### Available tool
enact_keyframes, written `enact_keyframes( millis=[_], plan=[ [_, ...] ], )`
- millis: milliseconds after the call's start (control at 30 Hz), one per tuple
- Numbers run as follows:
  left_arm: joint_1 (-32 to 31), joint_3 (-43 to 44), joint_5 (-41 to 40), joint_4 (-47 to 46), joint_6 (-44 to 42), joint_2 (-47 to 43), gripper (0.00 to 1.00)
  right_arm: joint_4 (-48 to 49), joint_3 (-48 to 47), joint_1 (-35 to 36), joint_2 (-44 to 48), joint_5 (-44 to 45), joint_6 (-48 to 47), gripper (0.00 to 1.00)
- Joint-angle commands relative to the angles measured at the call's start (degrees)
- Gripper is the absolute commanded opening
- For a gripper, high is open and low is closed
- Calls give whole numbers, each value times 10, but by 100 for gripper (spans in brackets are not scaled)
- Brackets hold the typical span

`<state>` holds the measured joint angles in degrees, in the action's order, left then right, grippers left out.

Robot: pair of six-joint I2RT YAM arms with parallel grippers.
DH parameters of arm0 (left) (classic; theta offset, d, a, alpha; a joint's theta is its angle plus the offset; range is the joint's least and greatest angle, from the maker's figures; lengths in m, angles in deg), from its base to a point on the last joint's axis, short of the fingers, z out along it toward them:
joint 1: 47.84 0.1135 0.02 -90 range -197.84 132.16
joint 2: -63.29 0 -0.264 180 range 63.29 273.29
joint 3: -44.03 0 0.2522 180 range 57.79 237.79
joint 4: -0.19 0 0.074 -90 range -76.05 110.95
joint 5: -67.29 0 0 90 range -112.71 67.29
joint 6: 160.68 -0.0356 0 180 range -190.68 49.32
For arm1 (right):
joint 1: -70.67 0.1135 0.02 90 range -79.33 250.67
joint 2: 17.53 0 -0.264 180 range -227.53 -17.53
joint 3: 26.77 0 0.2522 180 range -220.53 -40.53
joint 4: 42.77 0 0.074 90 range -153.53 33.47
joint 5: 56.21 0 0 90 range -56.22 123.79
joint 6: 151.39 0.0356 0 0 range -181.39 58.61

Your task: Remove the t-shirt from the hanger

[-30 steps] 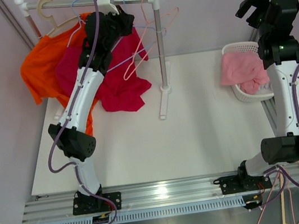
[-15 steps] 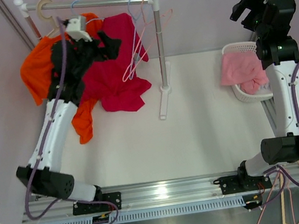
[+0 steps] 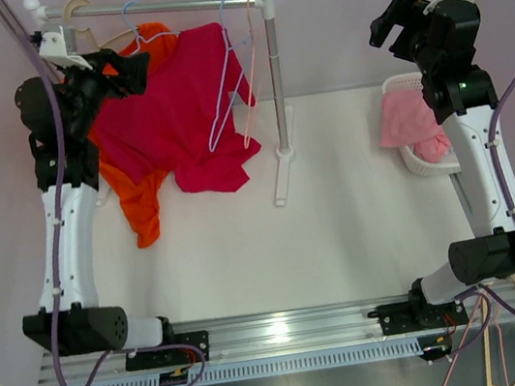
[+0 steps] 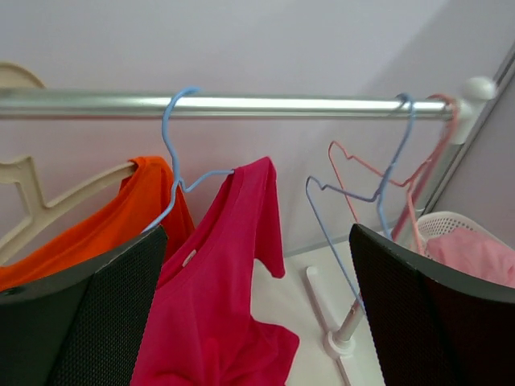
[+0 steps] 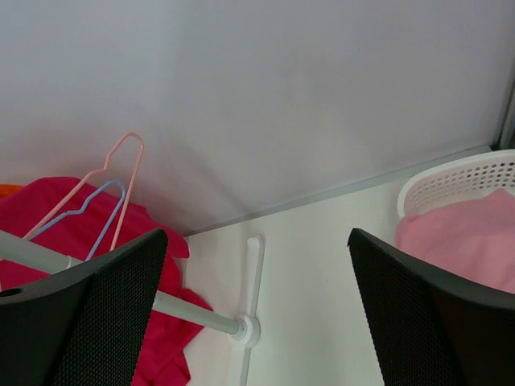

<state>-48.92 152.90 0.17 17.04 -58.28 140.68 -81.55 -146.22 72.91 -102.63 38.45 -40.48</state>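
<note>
The hanger's neck (image 3: 135, 32) (image 4: 176, 170) is clear of cloth below the rack's bar, so my left gripper should next reach outward, put its open fingers around the hanger's neck and close.
A magenta t-shirt (image 3: 176, 113) hangs from a blue wire hanger (image 3: 137, 38) on the rack's rail (image 3: 159, 5). In the left wrist view the t-shirt (image 4: 213, 314) clings by one shoulder to the right arm of the hanger (image 4: 170, 149), and the hanger's left arm shows bare against an orange shirt (image 4: 121, 221). My left gripper (image 3: 133, 74) is open just left of the t-shirt, with nothing between its fingers (image 4: 80, 322). My right gripper (image 3: 390, 30) is open too, raised high at the right and far from the rack.
The orange shirt (image 3: 142, 206) hangs on a cream hanger (image 4: 32, 193) behind the magenta one. Empty blue (image 4: 354, 209) and pink (image 4: 410, 189) wire hangers dangle near the rack's post (image 3: 274, 73). A white basket (image 3: 416, 82) holding pink cloth (image 3: 407, 118) stands at the right.
My left gripper has opened, let go of the empty blue hanger and swung back to the left. The t-shirt hangs much as it did before. My right gripper has shifted slightly left.
</note>
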Motion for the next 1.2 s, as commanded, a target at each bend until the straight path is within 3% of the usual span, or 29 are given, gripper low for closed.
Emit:
enact_keyframes(
  millis=[0,200,433,533,733,833,1033,1133,1167],
  plan=[
    [9,20,47,-26,-7,57,99,15,0,13,-3,-5,-8,100],
    [31,174,74,5,-21,183,99,13,0,19,6,3,-22,100],
    [44,231,74,-24,-2,263,100,12,8,22,17,4,-34,99],
    [45,299,80,13,9,302,93,20,21,25,24,8,-36,99],
    [44,299,100,3,21,323,79,19,22,27,22,13,-43,99],
    [45,300,101,14,21,332,77,21,24,29,19,8,-37,100],
    [42,299,91,33,22,325,63,26,32,33,15,7,-33,99],
    [42,299,89,40,14,322,45,28,41,35,17,7,-33,100],
    [41,300,89,41,15,322,25,30,43,35,17,6,-34,99]
  ],
)
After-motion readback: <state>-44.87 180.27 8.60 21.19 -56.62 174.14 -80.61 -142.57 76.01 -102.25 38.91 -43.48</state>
